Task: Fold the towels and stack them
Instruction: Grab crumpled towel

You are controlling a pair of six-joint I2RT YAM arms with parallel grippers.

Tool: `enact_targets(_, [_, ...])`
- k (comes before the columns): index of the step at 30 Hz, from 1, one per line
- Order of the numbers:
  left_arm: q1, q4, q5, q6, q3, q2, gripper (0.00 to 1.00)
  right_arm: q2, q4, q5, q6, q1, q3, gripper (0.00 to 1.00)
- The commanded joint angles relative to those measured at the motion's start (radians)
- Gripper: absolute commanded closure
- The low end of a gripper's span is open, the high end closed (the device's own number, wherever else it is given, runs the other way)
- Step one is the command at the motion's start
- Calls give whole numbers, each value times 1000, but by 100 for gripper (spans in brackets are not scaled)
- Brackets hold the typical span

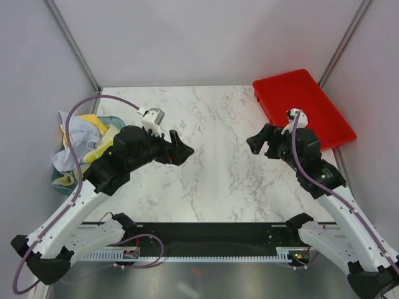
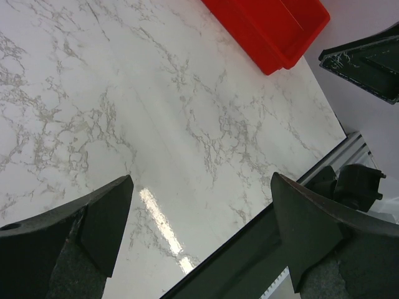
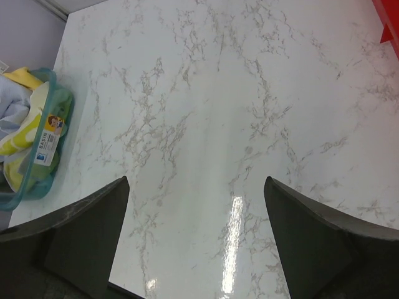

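Observation:
My left gripper should next swing to the left in the top view, over the teal tub point(image 3: 45, 163) and down onto the grey-blue towel point(image 3: 12, 104), because that towel is on top.
The towels point(image 1: 81, 138) lie crumpled in a heap at the table's left edge, yellow, pale grey-blue and printed white mixed together. The right wrist view shows the towels point(image 3: 15, 121) piled inside a translucent teal tub point(image 3: 45, 163). My left gripper point(image 1: 182, 148) hovers open above the marble, just right of the heap and pointing toward the table's middle. My right gripper point(image 1: 255, 143) hovers open facing it from the right. Bare marble shows between the open jaws of the left gripper point(image 2: 199, 215) and of the right gripper point(image 3: 196, 230). Neither holds anything.
A red tray point(image 1: 303, 107) sits at the back right corner, lying at an angle; the red tray point(image 2: 268, 25) holds nothing where it shows. The marble table point(image 1: 212, 180) stretches between the two grippers. Grey walls enclose the back and sides.

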Motion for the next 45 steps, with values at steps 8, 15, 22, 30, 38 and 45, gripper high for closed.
enact_targets(8, [-1, 2, -311, -91, 42, 5, 0, 51, -4, -36, 30, 2, 99, 2])
enact_targets(15, [257, -177, -609, -183, 170, 139, 3, -5, -4, -3, 5, 2, 27, 2])
enact_targets(22, [662, -243, -601, -327, 181, 294, 13, -6, 0, -38, 2, 2, 7, 3])
enact_targets(30, [916, -204, -586, -402, 186, 549, 30, 7, 7, -125, 15, 4, -6, 4])
enact_targets(38, [979, -95, -561, -411, 200, 736, 26, -9, 34, -139, -4, 6, -16, 5])
enact_targets(45, [988, 0, -567, -369, 215, 790, 30, -18, 19, -102, -36, 15, -10, 5])
